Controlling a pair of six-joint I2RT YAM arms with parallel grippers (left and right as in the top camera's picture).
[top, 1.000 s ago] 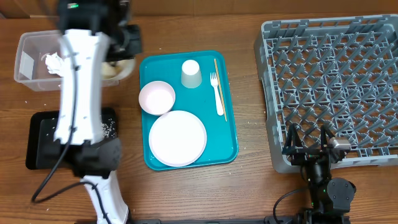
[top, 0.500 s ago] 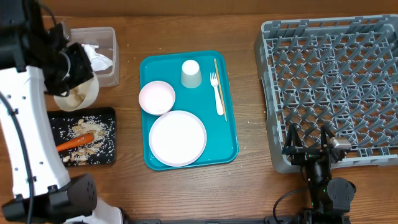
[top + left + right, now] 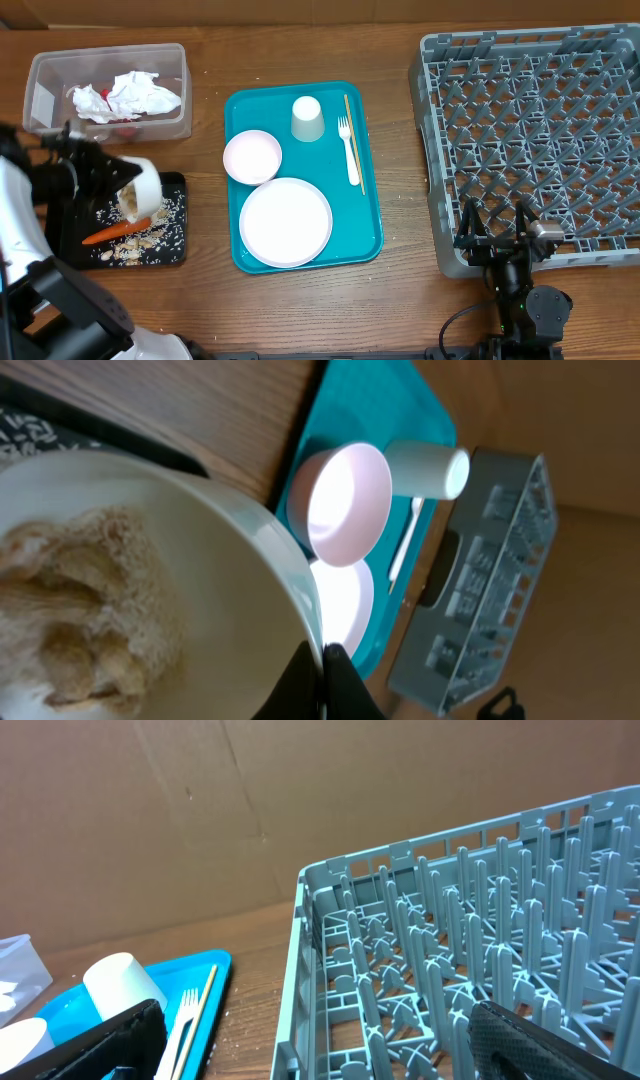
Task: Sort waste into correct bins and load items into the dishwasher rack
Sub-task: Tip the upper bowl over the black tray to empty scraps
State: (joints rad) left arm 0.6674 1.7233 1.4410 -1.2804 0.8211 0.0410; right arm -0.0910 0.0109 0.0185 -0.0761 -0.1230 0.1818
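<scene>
The teal tray's corner beyond the second bowl (image 3: 245,110) (image 3: 366,388) is empty. My left gripper will next tip out the food, then move across and down to that corner and release.
My left gripper (image 3: 122,176) is shut on the rim of a small white bowl (image 3: 141,191) and holds it tilted over the black tray (image 3: 176,258). In the left wrist view the jaws (image 3: 325,660) pinch the bowl's rim (image 3: 250,550), and beige food bits (image 3: 70,610) lie inside. An orange carrot (image 3: 115,232), beige bits (image 3: 135,247) and rice-like crumbs lie on the black tray. The second bowl (image 3: 252,157), cup (image 3: 307,118), plate (image 3: 285,222) and fork (image 3: 349,150) sit on the teal tray (image 3: 372,235). My right gripper (image 3: 495,225) is open and empty at the grey rack's (image 3: 540,130) front edge.
A clear tub (image 3: 110,50) at the back left holds crumpled white paper (image 3: 125,95). A wooden chopstick (image 3: 354,125) lies beside the fork. The right wrist view shows the rack (image 3: 450,940), the cup (image 3: 120,982) and the fork (image 3: 185,1015). Crumbs dot the table near the teal tray.
My left arm has swung from beside the clear tub toward the front, and the bowl now tilts over the black tray. The right arm has not moved.
</scene>
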